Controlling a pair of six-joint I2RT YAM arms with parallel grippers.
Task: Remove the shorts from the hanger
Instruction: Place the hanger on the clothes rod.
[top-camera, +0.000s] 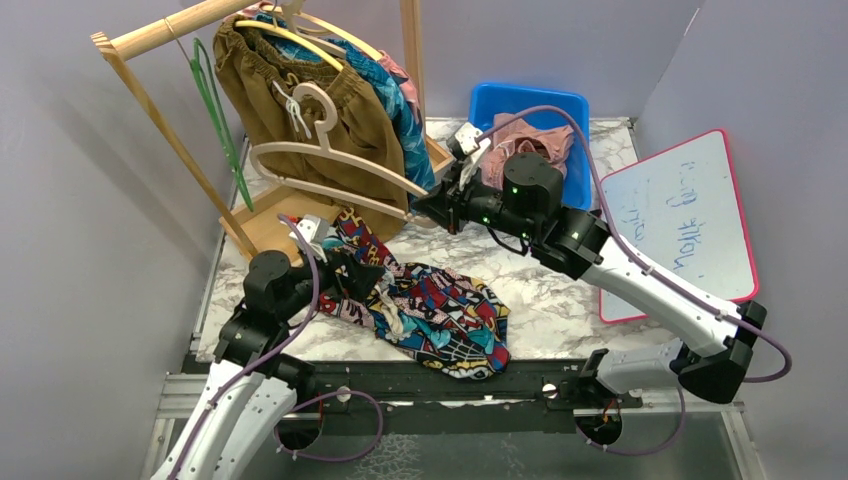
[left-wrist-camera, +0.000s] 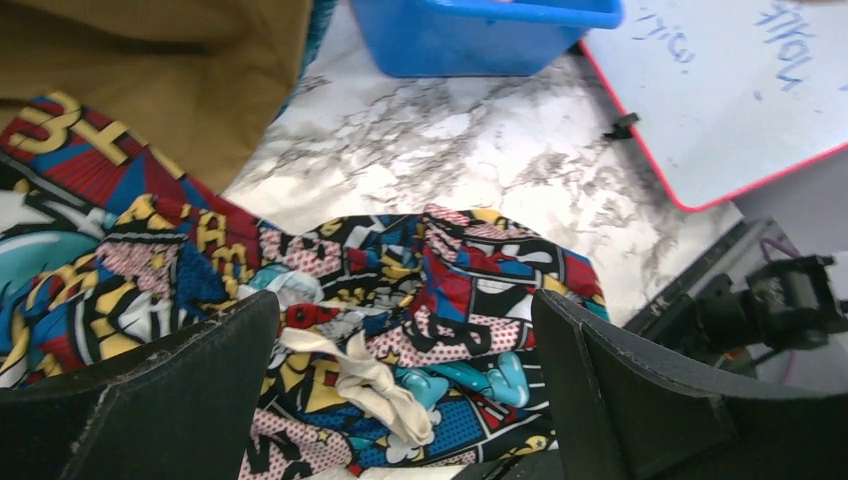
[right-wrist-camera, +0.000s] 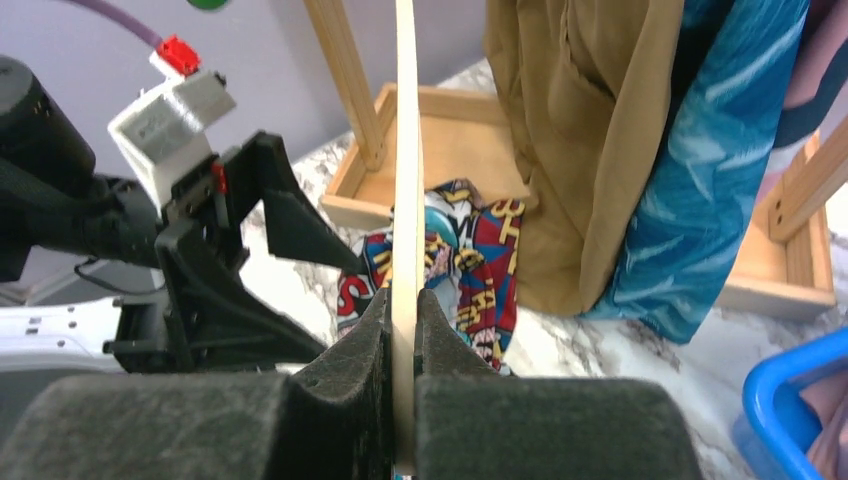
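The hanger is bare, so my right gripper will raise it outward and let it go on the wooden bar (top-camera: 212, 13), which is above and outward of the gripper.
The comic-print shorts (top-camera: 440, 310) lie crumpled on the marble table, off the hanger. My left gripper (top-camera: 348, 275) hovers open just over their left part; in the left wrist view the shorts (left-wrist-camera: 420, 290) and their white drawstring (left-wrist-camera: 370, 380) show between the spread fingers (left-wrist-camera: 140, 390), touching neither. My right gripper (right-wrist-camera: 403, 310) is shut on the thin edge of a bare cream wooden hanger (right-wrist-camera: 404, 180), held at its right tip (top-camera: 425, 203). That hanger (top-camera: 330, 130) is held in the air, clear of the olive-brown shorts (top-camera: 300, 90) on the rack.
Teal patterned shorts (right-wrist-camera: 700, 200) hang behind the olive-brown ones on the wooden rack (top-camera: 150, 40), with a green hanger (top-camera: 215, 95) at its left. A blue bin (top-camera: 575, 175) holding pink fabric stands at the back. A red-rimmed whiteboard (top-camera: 680, 220) lies at the right.
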